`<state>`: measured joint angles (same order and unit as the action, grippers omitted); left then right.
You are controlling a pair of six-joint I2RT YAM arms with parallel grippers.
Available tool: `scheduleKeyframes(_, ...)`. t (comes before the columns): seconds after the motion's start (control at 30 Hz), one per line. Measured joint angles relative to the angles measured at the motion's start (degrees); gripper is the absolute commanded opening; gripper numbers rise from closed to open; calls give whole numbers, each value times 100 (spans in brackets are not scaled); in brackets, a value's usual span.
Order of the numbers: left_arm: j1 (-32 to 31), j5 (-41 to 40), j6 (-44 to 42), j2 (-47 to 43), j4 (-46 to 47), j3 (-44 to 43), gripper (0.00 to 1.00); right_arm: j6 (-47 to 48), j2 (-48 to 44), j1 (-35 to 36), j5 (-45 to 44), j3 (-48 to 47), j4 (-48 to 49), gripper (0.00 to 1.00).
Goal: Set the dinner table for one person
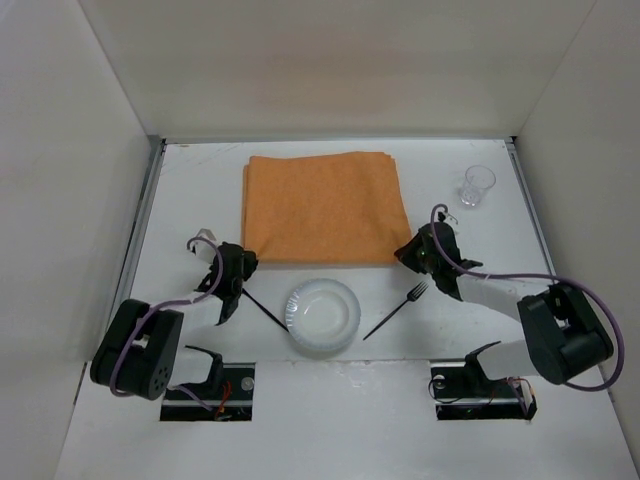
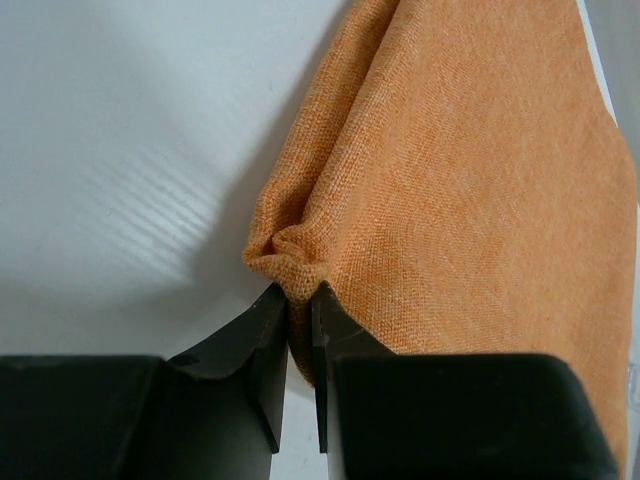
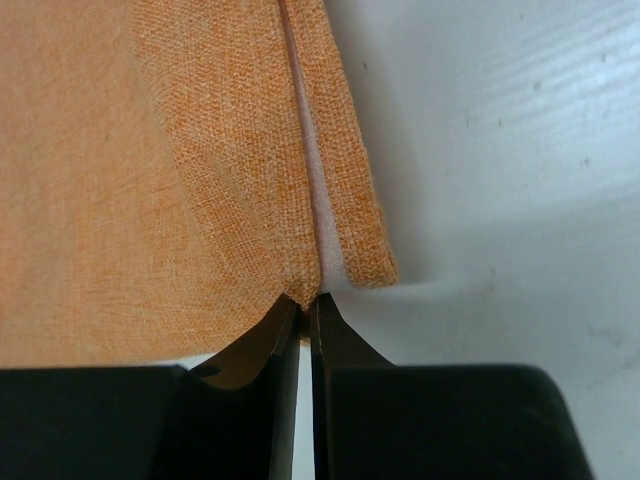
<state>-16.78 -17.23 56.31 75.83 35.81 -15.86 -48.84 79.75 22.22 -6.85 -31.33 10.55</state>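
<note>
A gap parts placemat from plate (image 1: pixel 322 315). My left gripper draws the placemat's corner back onto the bare part of the table by the knife next and releases it.
The orange cloth placemat (image 1: pixel 323 205) lies folded on the white dinner table (image 1: pixel 200 200), behind centre. My left gripper (image 1: pixel 243 262) is shut on its near left corner; the left wrist view shows the cloth (image 2: pixel 470 200) bunched between the jaws (image 2: pixel 299 300). My right gripper (image 1: pixel 408 255) is shut on its near right corner, where the upper layer of the placemat (image 3: pixel 150 180) is pinched at the tips (image 3: pixel 304 305). A white plate (image 1: pixel 322 315) sits near the front, a black knife (image 1: pixel 262 306) to its left and a black fork (image 1: pixel 397 310) to its right.
A clear glass (image 1: pixel 478 186) stands at the back right of the table. Thin metal rails (image 1: pixel 143 230) run along the table's sides, with white walls around. The arm bases (image 1: pixel 205 385) sit at the near edge.
</note>
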Motion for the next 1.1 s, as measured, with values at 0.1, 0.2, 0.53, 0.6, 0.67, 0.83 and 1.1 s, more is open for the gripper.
scheduleKeyframes(0.1, -9, 35, -28, -442, -234, 203, 2, -50, -291, 125, 24, 313, -15, 9)
scheduleKeyframes(0.2, -48, 63, -42, -807, -483, 348, 2, -133, -588, 192, 63, 623, -63, 9)
scheduleKeyframes(0.53, -356, 20, -70, -1357, -1145, 439, 3, -197, -1362, 205, 70, 949, -391, 10)
scheduleKeyframes(0.6, -424, -7, -68, -1388, -1185, 483, 4, -197, -1362, 205, 48, 949, -433, 12)
scheduleKeyframes(0.67, -496, -42, -66, -1436, -1272, 503, 7, -197, -1357, 205, 28, 949, -461, 17)
scheduleKeyframes(0.83, -675, -308, -81, -1878, -1698, 503, 28, -170, -1322, 184, -61, 949, -540, 37)
scheduleKeyframes(1.1, -802, -922, -398, -2859, -2667, 400, 60, -20, -1884, 136, -304, 892, -894, 52)
